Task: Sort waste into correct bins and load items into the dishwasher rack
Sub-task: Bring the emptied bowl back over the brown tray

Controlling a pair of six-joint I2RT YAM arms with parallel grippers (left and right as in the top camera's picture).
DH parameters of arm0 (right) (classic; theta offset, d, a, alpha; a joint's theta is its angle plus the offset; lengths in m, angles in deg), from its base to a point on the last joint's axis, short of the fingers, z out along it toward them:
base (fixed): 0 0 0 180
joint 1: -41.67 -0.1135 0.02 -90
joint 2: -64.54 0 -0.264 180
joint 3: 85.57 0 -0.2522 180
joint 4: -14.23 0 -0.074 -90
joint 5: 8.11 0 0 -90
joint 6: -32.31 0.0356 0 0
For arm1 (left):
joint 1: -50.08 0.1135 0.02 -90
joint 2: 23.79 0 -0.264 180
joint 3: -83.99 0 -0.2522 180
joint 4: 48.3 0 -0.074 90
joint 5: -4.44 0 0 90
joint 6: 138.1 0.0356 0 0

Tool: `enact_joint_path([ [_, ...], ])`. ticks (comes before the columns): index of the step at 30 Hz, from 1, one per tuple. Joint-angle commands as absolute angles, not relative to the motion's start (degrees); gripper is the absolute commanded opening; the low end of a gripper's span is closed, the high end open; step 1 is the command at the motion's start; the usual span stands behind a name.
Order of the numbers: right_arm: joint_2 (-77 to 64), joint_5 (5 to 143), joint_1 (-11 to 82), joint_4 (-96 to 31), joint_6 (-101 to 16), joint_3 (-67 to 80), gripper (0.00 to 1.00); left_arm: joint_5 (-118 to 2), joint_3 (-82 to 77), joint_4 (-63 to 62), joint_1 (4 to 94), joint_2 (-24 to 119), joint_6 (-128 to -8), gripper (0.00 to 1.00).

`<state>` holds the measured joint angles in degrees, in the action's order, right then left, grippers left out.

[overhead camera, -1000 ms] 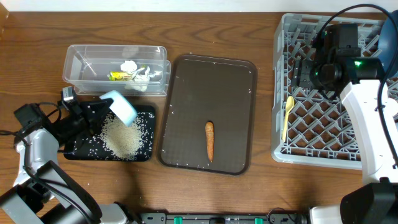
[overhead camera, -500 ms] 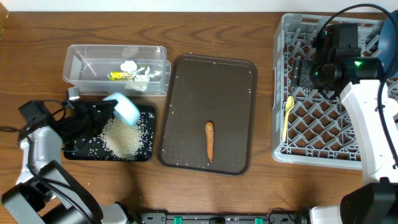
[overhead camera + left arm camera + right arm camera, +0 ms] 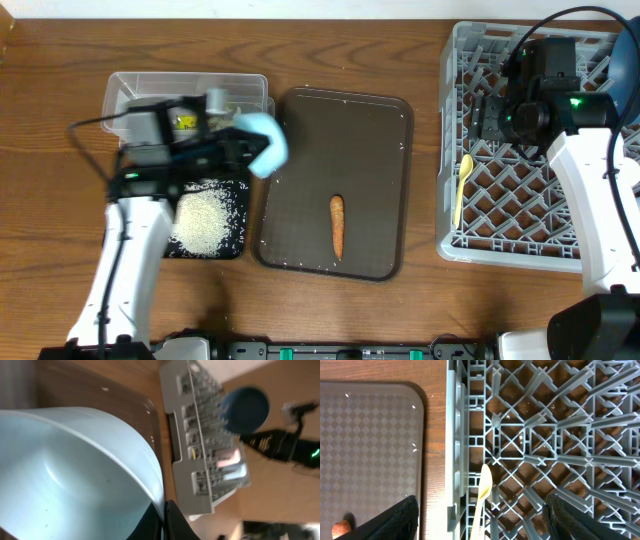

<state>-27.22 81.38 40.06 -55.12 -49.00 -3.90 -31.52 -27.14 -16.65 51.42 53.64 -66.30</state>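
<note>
My left gripper carries the bowl [image 3: 266, 143] across next, then lowers and releases it. Bare serving tray lies below, to its right in the overhead view, beyond the carrot stick.
My left gripper [image 3: 243, 150] is shut on the rim of the light-blue bowl [image 3: 266, 143] and holds it in the air over the gap between the clear tub [image 3: 130, 95] and the brown serving tray [image 3: 340, 130]. In the left wrist view the bowl [image 3: 75, 470] fills the left side, its rim pinched between my fingers [image 3: 165, 522]. A heap of rice [image 3: 203, 218] lies in the black tray [image 3: 238, 245]. The carrot stick [image 3: 337, 225] lies on the serving tray. My right gripper [image 3: 487, 115] is open and empty above the grey rack [image 3: 455, 70], over the yellow spoon [image 3: 484, 487].
The left arm hides much of the clear tub; a bit of yellow-green wrapper [image 3: 185, 122] shows in it. Loose rice grains dot the serving tray. In the left wrist view the dark-blue plate [image 3: 245, 407] stands in the rack [image 3: 210, 435].
My left arm has swung up and to the right, carrying the bowl from over the black tray to the serving tray's left edge. The right arm has not moved.
</note>
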Motion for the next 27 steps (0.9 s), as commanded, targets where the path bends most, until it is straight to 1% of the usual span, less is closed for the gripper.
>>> enact_joint_path([
  [1,-27.33,80.96,40.19,-55.01,-49.4,-4.3,0.79,-43.47,-26.28,-20.02,43.1,54.34,-66.43,0.06],
  [7,-27.33,80.94,40.19,-55.01,-49.38,-4.3,0.79,-60.98,-26.28,-30.07,29.26,59.04,-62.82,0.06],
  [12,-27.33,80.54,40.17,-55.04,-48.92,-4.3,0.79,-68.28,-26.28,-37.9,22.86,66.6,-62.12,0.07],
  [18,-27.33,80.28,40.08,-54.25,-48.3,-4.3,0.78,-70.23,-26.28,-44.58,19.75,76.18,-62.1,0.07],
  [20,-27.33,80.28,40.08,-53.88,-48.3,-4.3,0.78,-70.2,-26.28,-45.26,19.49,77.66,-62.1,0.1],
  [23,-27.33,79.58,40.04,-52.3,-48.33,-4.3,0.78,-70.18,-26.28,-45.42,19.51,77.97,-62.1,0.11],
  [25,-27.33,78.14,39.63,-50.21,-48.37,-4.3,0.78,-70.2,-26.28,-45.57,19.51,77.38,-62.08,0.17],
  [27,-27.33,76.35,38.77,-47.58,-48.41,-4.3,0.78,-70.18,-26.28,-45.55,19.53,76.5,-62.08,0.17],
])
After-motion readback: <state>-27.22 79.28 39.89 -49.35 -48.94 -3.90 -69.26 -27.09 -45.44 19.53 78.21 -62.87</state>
